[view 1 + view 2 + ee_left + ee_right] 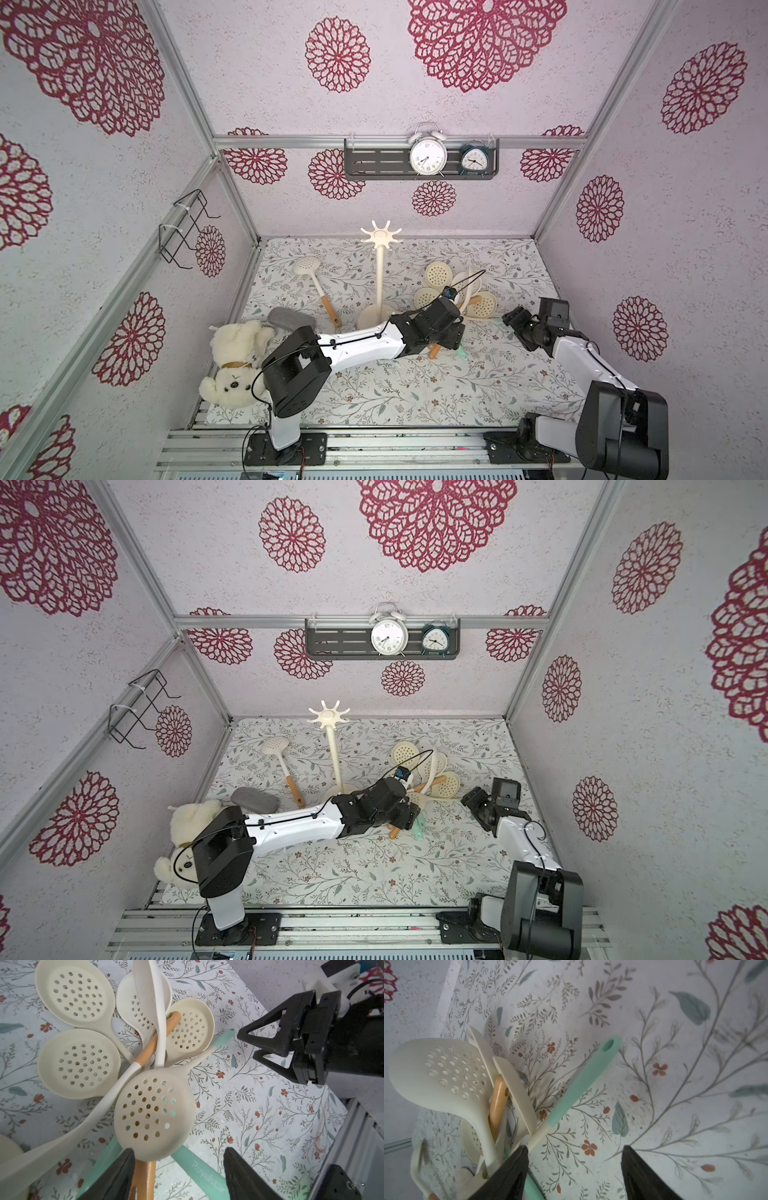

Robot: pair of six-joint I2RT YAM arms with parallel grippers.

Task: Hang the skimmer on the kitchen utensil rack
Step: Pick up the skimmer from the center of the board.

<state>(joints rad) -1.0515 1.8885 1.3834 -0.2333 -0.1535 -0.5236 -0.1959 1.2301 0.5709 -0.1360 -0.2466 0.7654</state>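
Observation:
The outlying mint skimmer handle [497, 321] [582, 1084] lies apart from the other skimmers, so the robot's right gripper will next move down and toward the pile, bringing its open fingers around that handle.
The cream kitchen utensil rack [379, 274] stands upright at mid-table, and the hooks of its crown [381, 237] are bare. To its right lies a pile of several cream skimmers [436, 274]. My left gripper [178, 1167] is open low over the pile's handles. One skimmer's perforated head [153, 1113] lies just ahead of the jaws. Another utensil's wooden handle [145, 1178] runs beside one finger, and a mint handle [199, 1169] crosses the gap. My right gripper [513, 320] is open and empty beside the pile, with another mint handle [583, 1082] next to one finger.
A lone skimmer [307, 264] with a wooden handle lies left of the rack. A grey pad [291, 320] and a white teddy bear [237, 361] sit at the front left. A dark shelf [374, 162] with two clocks hangs on the back wall, a black wire rack [187, 226] on the left wall.

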